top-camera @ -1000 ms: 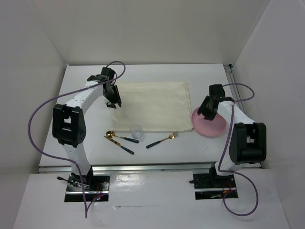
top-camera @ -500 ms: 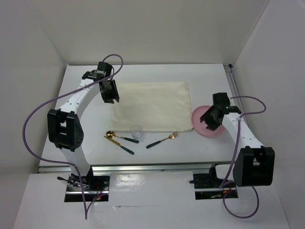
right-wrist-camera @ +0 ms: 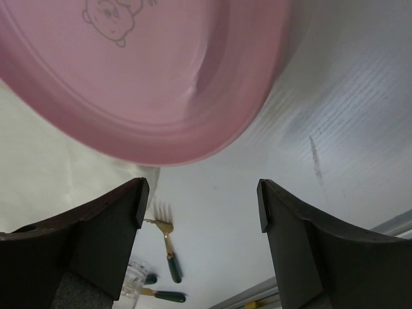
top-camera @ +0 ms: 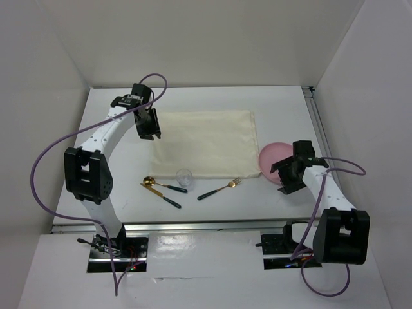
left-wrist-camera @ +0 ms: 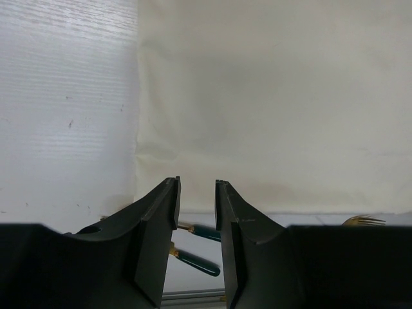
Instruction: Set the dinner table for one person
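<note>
I should next lower the open fingers of my right gripper onto the pink plate's near rim (right-wrist-camera: 188,158) and close there, since that rim is nearest the empty gap between its fingers.
The white dinner table (top-camera: 116,193) carries a cream cloth mat (top-camera: 206,143). A pink plate (top-camera: 273,156) lies at the mat's right edge, overlapping its corner. It fills the top of the right wrist view (right-wrist-camera: 129,84). My right gripper (top-camera: 288,175) is open wide and empty, at the plate's near rim (right-wrist-camera: 201,193). My left gripper (top-camera: 149,131) hovers over the mat's left edge. Its jaws stand a narrow gap apart with nothing between them (left-wrist-camera: 196,187). In front of the mat lie a clear glass (top-camera: 185,176), a gold spoon (top-camera: 149,182), a knife (top-camera: 168,199) and a fork (top-camera: 222,188).
Metal rails run along the table's near edge (top-camera: 193,226) and right edge (top-camera: 315,122). White walls enclose the table on three sides. The cutlery has dark green handles; the fork (right-wrist-camera: 166,241) and the glass (right-wrist-camera: 132,277) show between the right fingers.
My right gripper has drawn back from over the plate toward the near edge. My left gripper moved up along the mat's left edge during the last second.
</note>
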